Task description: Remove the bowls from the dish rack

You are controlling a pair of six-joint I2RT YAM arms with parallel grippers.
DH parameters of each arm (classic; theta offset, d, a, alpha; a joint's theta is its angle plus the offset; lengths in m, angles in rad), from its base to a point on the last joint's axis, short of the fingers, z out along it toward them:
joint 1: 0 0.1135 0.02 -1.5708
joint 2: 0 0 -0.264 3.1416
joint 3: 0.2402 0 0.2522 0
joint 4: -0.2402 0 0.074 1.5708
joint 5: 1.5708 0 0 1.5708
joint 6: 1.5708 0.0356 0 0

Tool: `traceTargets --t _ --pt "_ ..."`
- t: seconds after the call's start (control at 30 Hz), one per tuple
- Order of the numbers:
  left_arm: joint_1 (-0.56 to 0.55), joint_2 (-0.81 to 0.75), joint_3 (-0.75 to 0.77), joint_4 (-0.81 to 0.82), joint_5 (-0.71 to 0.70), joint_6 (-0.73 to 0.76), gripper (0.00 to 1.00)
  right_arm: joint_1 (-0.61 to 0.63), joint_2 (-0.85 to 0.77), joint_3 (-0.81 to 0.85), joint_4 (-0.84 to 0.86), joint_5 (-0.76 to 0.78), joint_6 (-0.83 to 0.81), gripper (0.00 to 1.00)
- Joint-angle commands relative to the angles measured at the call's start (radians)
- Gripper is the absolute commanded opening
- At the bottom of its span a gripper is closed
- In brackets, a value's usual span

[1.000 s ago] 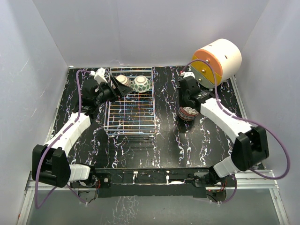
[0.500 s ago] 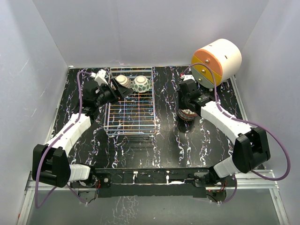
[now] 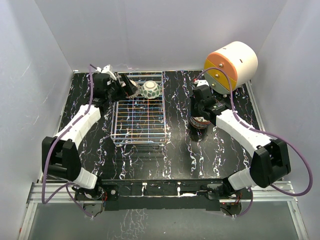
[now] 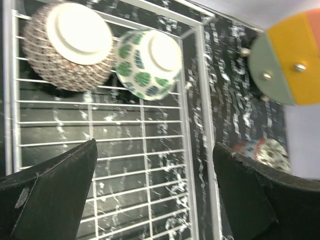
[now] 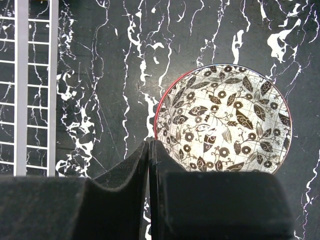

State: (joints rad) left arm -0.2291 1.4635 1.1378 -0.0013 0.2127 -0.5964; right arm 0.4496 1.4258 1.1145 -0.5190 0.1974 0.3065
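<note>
The left gripper moves outward and down next, tilting to point straight below, astride the speckled bowl's raised foot (image 4: 84, 31), since the bowl lies upside down.
Two bowls lie upside down at the far end of the dish rack (image 4: 197, 100): a brown speckled bowl (image 4: 70, 47) and a green-patterned bowl (image 4: 150, 62). My left gripper (image 4: 155, 145) hangs open above the rack's wires, holding nothing. In the top view the left gripper (image 3: 126, 86) covers most of the speckled bowl, with the green bowl (image 3: 150, 90) beside it in the rack (image 3: 140, 117). On the table to the right sits a leaf-patterned bowl with a red rim (image 5: 225, 120). My right gripper (image 5: 150, 142) is shut just at its left rim, with nothing between the fingers.
A large white-and-orange cylindrical drawer unit (image 3: 231, 62) stands at the back right corner. The right-hand bowl (image 3: 201, 121) sits under the right arm, partly hidden. White walls close the black marbled table on three sides. The rack's right edge (image 5: 35, 85) shows left of the right gripper.
My left arm has swung toward the back and its jaws have stayed open; the speckled bowl stays in the rack. My right gripper has closed beside the right-hand bowl.
</note>
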Motion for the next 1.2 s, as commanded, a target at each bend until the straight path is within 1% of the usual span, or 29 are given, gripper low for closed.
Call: traceTargets --t 0.0,0.2,0.4,0.53,0.6,0.7,0.77,0.9,1.03,1.17 --pt "-0.005 0.061 0.080 -0.047 -0.209 0.100 0.97 -0.004 -0.046 0.001 0.056 -0.023 0.016 0.08" --pt "-0.009 0.224 0.210 -0.010 -0.309 0.180 0.95 -0.003 -0.041 0.003 0.060 -0.042 0.015 0.09" --pt "-0.010 0.347 0.326 0.041 -0.335 0.260 0.96 -0.003 -0.052 0.008 0.071 -0.046 0.002 0.09" --pt "-0.011 0.442 0.421 0.041 -0.336 0.301 0.97 -0.003 -0.074 0.005 0.079 -0.049 -0.010 0.12" --pt "-0.011 0.484 0.472 0.027 -0.324 0.314 0.97 -0.003 -0.082 0.004 0.080 -0.048 -0.016 0.14" --pt "-0.012 0.570 0.587 -0.059 -0.318 0.332 0.97 -0.005 -0.088 0.000 0.080 -0.040 -0.021 0.17" --pt "-0.011 0.609 0.631 -0.095 -0.319 0.340 0.97 -0.005 -0.091 -0.005 0.079 -0.027 -0.026 0.21" --pt "-0.013 0.620 0.628 -0.089 -0.333 0.363 0.97 -0.006 -0.099 -0.010 0.080 -0.006 -0.028 0.28" --pt "-0.020 0.629 0.627 -0.104 -0.364 0.390 0.93 -0.008 -0.090 0.001 0.081 -0.033 -0.026 0.40" --pt "-0.039 0.628 0.610 -0.098 -0.405 0.447 0.86 -0.008 -0.081 0.014 0.087 -0.052 -0.020 0.42"
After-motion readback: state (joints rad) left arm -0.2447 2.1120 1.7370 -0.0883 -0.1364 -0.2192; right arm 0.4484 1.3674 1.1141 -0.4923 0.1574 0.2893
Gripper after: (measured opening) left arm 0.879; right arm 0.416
